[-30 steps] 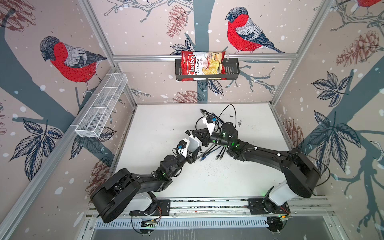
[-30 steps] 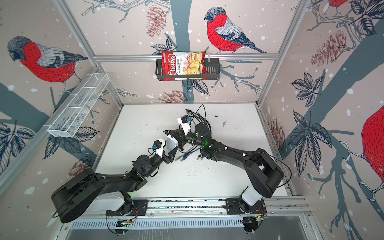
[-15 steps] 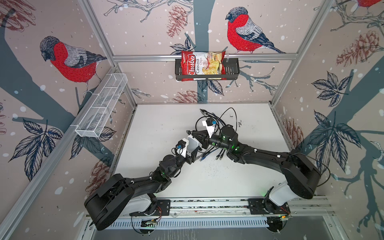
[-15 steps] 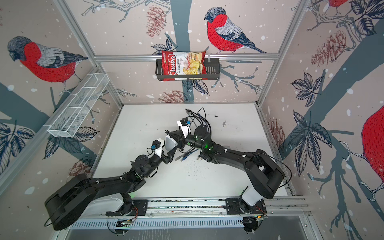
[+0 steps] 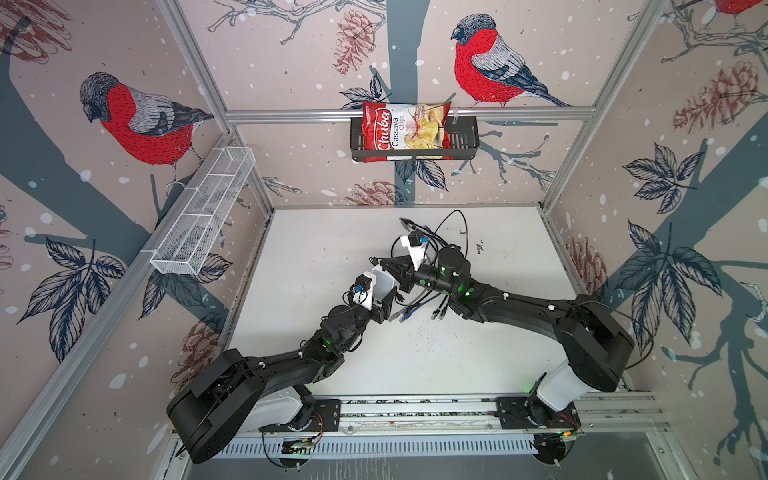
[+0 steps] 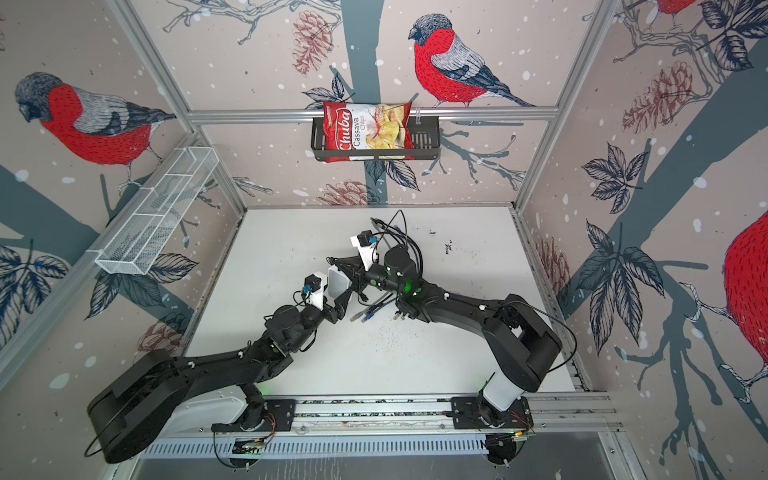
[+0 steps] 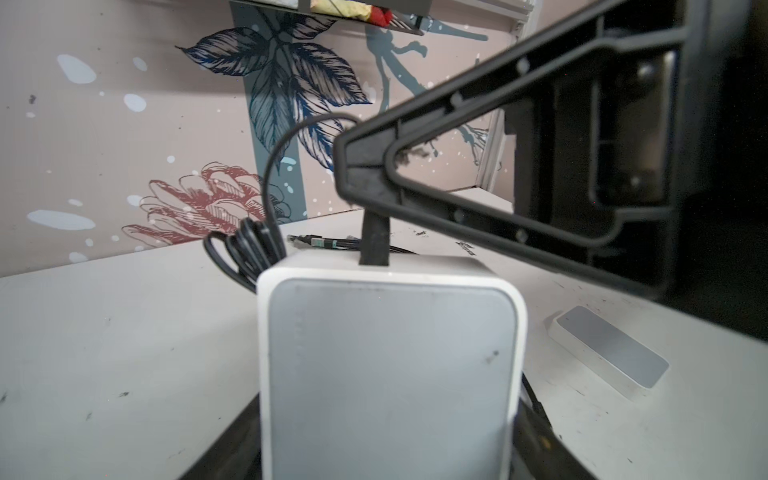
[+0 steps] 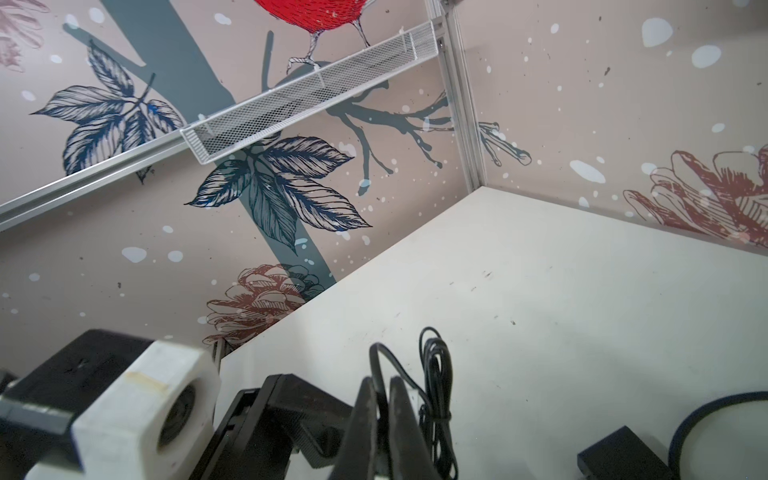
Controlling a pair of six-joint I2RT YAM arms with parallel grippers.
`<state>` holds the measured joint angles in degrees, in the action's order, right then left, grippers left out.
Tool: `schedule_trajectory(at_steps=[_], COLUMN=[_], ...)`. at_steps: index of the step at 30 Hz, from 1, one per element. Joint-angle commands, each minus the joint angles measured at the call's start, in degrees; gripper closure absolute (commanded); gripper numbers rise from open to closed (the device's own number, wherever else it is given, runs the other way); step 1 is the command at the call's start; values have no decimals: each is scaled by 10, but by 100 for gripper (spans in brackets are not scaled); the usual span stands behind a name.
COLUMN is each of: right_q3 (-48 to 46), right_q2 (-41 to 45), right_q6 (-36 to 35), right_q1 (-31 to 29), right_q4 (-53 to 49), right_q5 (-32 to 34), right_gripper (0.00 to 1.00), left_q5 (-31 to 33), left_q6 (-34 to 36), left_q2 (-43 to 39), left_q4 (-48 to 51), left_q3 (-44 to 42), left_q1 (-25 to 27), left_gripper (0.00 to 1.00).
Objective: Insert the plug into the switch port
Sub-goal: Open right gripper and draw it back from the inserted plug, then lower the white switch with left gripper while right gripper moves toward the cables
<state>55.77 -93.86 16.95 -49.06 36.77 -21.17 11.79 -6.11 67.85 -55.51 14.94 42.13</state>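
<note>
Bare tabletop lies below, so my left gripper should next lower, tilt to face down and lay the switch (image 5: 384, 284) flat to release it.
The switch (image 5: 384, 284) (image 6: 337, 282) is a white box with a grey face, held upright off the table. My left gripper (image 5: 380, 301) (image 6: 338, 305) (image 7: 390, 457) is shut on its lower sides. The black plug (image 7: 374, 241) stands straight on the switch's top edge, its tip at or in that edge. My right gripper (image 5: 380, 262) (image 6: 334, 262) (image 7: 361, 174) is shut on the plug from the right. In the right wrist view the thin black cable (image 8: 376, 361) rises from the right gripper; the plug itself is hidden there.
A coiled black cable (image 7: 245, 249) (image 8: 436, 374) hangs beside the switch. Loose network cables (image 5: 419, 303) lie under the right arm. A second white box (image 7: 609, 357) lies flat on the table. A chips bag (image 5: 405, 131) fills the back-wall basket; a white wire basket (image 5: 203, 226) hangs at left.
The left arm's rear links have swung lower toward the front rail. Both grippers, the switch and the plug have hardly moved.
</note>
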Motion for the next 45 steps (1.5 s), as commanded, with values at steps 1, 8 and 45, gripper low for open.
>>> schedule_trajectory(at_steps=[1,8,45], right_q3=[44,153,85], right_q2=[-27,-79,-15], right_q6=[5,-7,-15], right_q1=[6,37,129], right_q4=[-147,-214,-311], right_q5=[-1,-26,108], right_gripper=[92,73,40], left_q5=[87,59,-50], left_q6=[-56,-136,-252], left_q2=[-14,-27,193], left_q4=[6,188,641], left_q3=[35,95,252], left_q1=[-12,-91,-145], left_gripper=[55,57,43])
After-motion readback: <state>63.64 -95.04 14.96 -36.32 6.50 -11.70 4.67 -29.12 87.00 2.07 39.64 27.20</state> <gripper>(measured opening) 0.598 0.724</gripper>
